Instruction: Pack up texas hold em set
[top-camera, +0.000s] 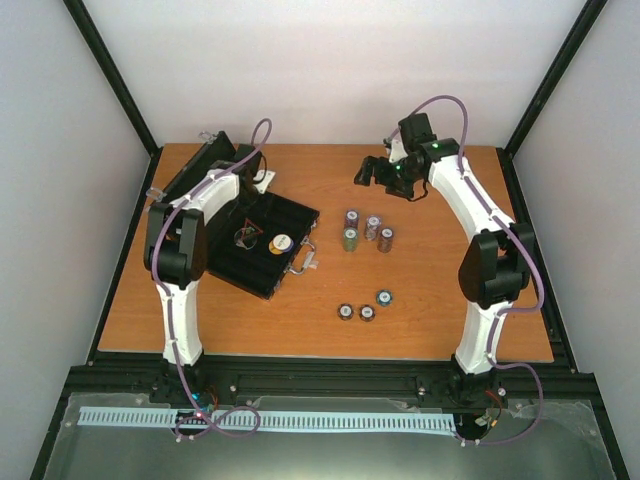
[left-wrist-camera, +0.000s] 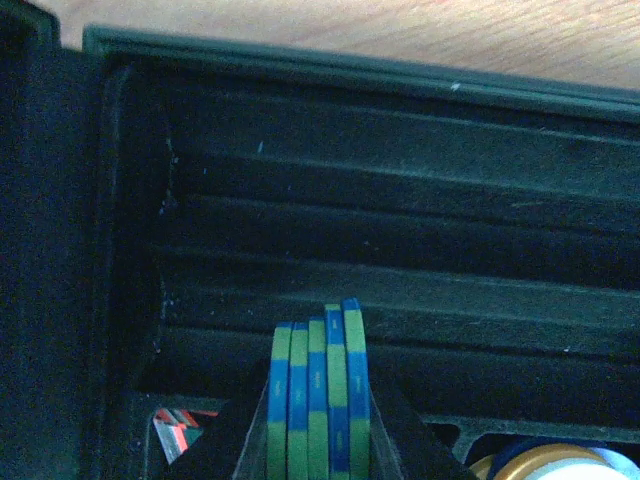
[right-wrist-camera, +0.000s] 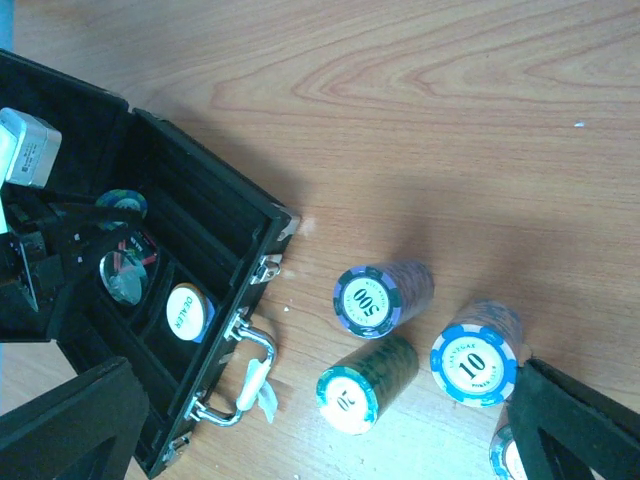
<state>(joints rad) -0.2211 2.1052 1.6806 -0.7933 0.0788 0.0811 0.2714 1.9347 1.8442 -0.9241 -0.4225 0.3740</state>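
Observation:
The lid-side end of the grooved slots is empty, so my left gripper will move toward it next and lower the short stack into a groove.
The black case (top-camera: 290, 215) lies open on the table's left half, its lid (top-camera: 205, 160) raised behind it. My left gripper (top-camera: 246, 236) is down inside it, shut on a short stack of green-and-blue chips (left-wrist-camera: 318, 400) held on edge over the grooved slots (left-wrist-camera: 400, 230). In the case lie a white dealer disc (right-wrist-camera: 188, 312) and a clear round packet with red pieces (left-wrist-camera: 178, 430). My right gripper (top-camera: 380, 172) hangs open above the table's back, with nothing between its fingers (right-wrist-camera: 580, 425). Below it stand the purple 500 stack (right-wrist-camera: 375, 298), the green 20 stack (right-wrist-camera: 365, 385) and the blue 10 stack (right-wrist-camera: 478, 355).
A fourth chip stack (top-camera: 386, 239) stands right of the case. Three round discs (top-camera: 366, 312) lie nearer the table's front. The silver case handle (right-wrist-camera: 250, 375) points toward the stacks. Black frame rails edge the table.

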